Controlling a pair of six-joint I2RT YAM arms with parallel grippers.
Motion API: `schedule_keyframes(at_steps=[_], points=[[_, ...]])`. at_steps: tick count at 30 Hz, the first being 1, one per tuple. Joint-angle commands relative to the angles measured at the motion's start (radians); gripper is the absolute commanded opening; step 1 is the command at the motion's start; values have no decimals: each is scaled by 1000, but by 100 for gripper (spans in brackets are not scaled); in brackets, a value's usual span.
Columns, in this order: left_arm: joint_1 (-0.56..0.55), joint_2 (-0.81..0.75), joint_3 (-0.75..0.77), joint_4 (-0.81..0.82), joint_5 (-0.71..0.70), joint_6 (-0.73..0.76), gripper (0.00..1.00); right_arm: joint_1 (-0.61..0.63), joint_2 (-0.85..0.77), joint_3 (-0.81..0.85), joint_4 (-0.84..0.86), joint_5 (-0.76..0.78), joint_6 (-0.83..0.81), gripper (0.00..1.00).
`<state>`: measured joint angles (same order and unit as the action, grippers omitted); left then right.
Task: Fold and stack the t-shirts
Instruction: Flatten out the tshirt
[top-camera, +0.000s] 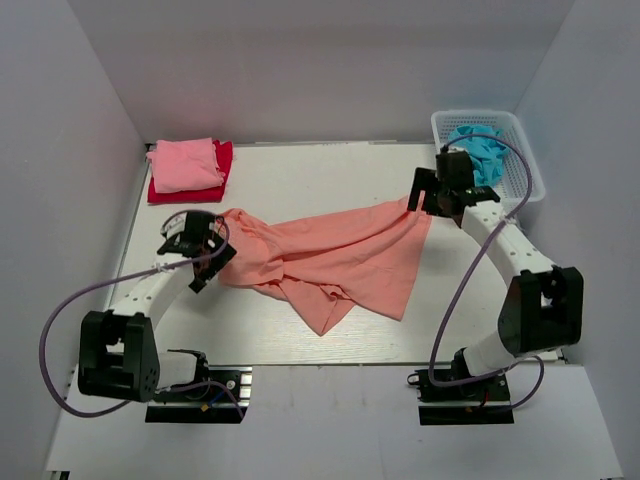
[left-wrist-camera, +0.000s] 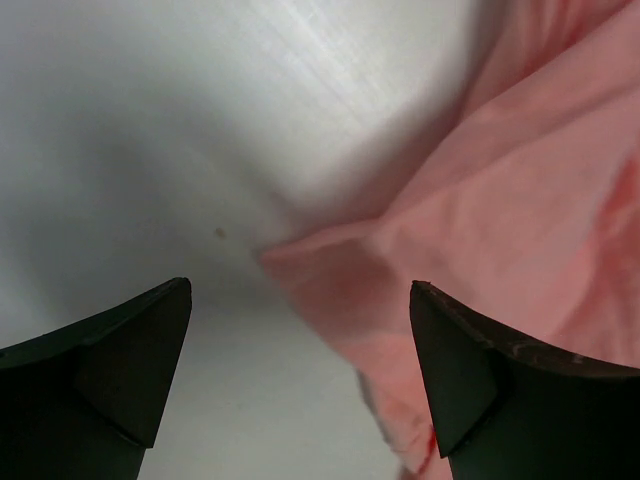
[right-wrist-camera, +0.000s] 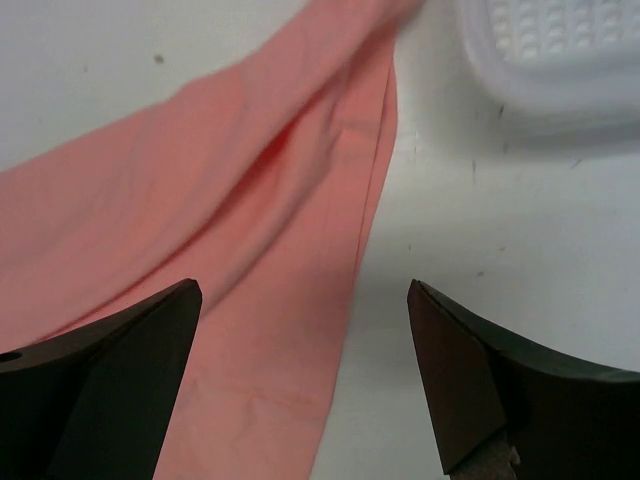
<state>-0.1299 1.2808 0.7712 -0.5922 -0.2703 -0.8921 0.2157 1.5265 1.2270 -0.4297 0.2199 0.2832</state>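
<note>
My left gripper is open above the salmon-orange t-shirt's pointed corner (top-camera: 223, 279) (left-wrist-camera: 298, 268), and the corner's tip already shows between its fingers. It will go down around the corner next and close.
A large salmon-orange t-shirt (top-camera: 335, 260) lies crumpled across the middle of the table. My left gripper (top-camera: 212, 252) is open over its left corner; in the left wrist view the shirt edge (left-wrist-camera: 480, 230) lies between and under the jaws. My right gripper (top-camera: 428, 203) is open over the shirt's upper right corner, whose edge (right-wrist-camera: 280, 260) runs between the jaws. A light pink shirt (top-camera: 186, 164) lies folded on a red shirt (top-camera: 222, 160) at the back left. A turquoise-blue shirt (top-camera: 480, 148) is bunched in the basket.
A white plastic lattice basket (top-camera: 525, 165) stands at the back right, just behind my right gripper; its corner shows in the right wrist view (right-wrist-camera: 560, 60). White walls close in the table at the back and both sides.
</note>
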Motion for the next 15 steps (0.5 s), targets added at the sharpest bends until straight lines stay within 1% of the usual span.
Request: schedule_keyframes(at_steps=[1,2,3,4,8,9,11,12,13,15], points=[[3,-72,-102,74,54,-54,100,-4,-47,-113,-11,-71,80,90],[3,-84,-124,128,66,-54,100,-3,-58,-135,-12,-83,91,90],[3,-93,-166,159,66,-54,95,-4,-77,-170,-7,-124,99,90],[3,-103,-185,179,66,-54,91,-4,-92,-197,-7,-131,105,90],[3,-112,-256,241,43,-36,91,-4,-140,-259,-17,-132,136,90],[3,-100,-265,280,31,-36,91,-3,-153,-268,-18,-132,137,90],[3,-75,-274,311,31,-36,87,-4,-164,-287,-44,-129,137,90],[3,-42,-274,312,31,-36,85,-3,-173,-288,-50,-125,139,90],[3,-23,-262,324,31,-36,78,-1,-175,-303,-64,-114,137,90],[3,12,-253,333,40,-25,70,-1,-189,-316,-87,-114,148,88]])
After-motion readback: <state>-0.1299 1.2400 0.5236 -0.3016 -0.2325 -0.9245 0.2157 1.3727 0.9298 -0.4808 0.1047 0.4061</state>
